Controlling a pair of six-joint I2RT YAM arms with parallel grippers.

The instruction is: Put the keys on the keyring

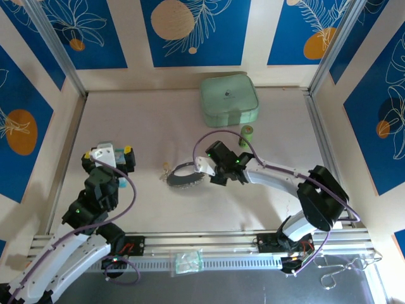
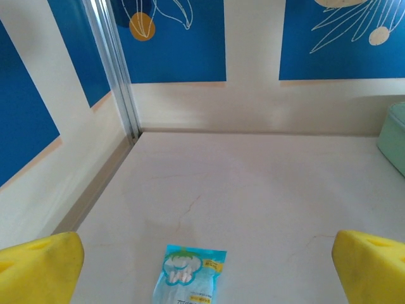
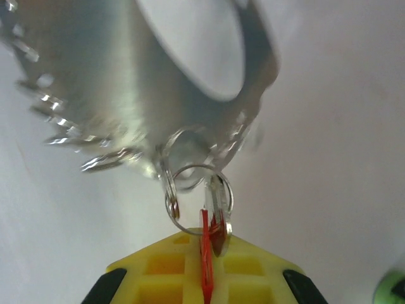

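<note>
The bare spot on the tabletop is below my right gripper and closer to my base, so my right gripper will next go down and move back to let go of the red clip there.
The keyring (image 1: 182,178) is a wide silvery loop with chain-like edging, lying mid-table; it looms blurred in the right wrist view as the keyring (image 3: 158,82). My right gripper (image 1: 202,168) sits at the loop's right end. In its own view the right gripper (image 3: 206,247) is shut on a red clip (image 3: 207,250), pinched edge-on between the yellow pads. The key's metal blade (image 3: 218,196) hangs in a small split ring (image 3: 190,190) that links to the big loop. A small yellowish key (image 1: 166,168) lies at the loop's left end. My left gripper (image 1: 107,154) hovers open at the far left.
A pale green square case (image 1: 229,100) stands at the back, with a green cylinder (image 1: 249,134) just in front of it. A blue snack packet (image 2: 190,275) lies under the open left fingers (image 2: 41,266). A metal rail (image 1: 202,240) runs along the near edge.
</note>
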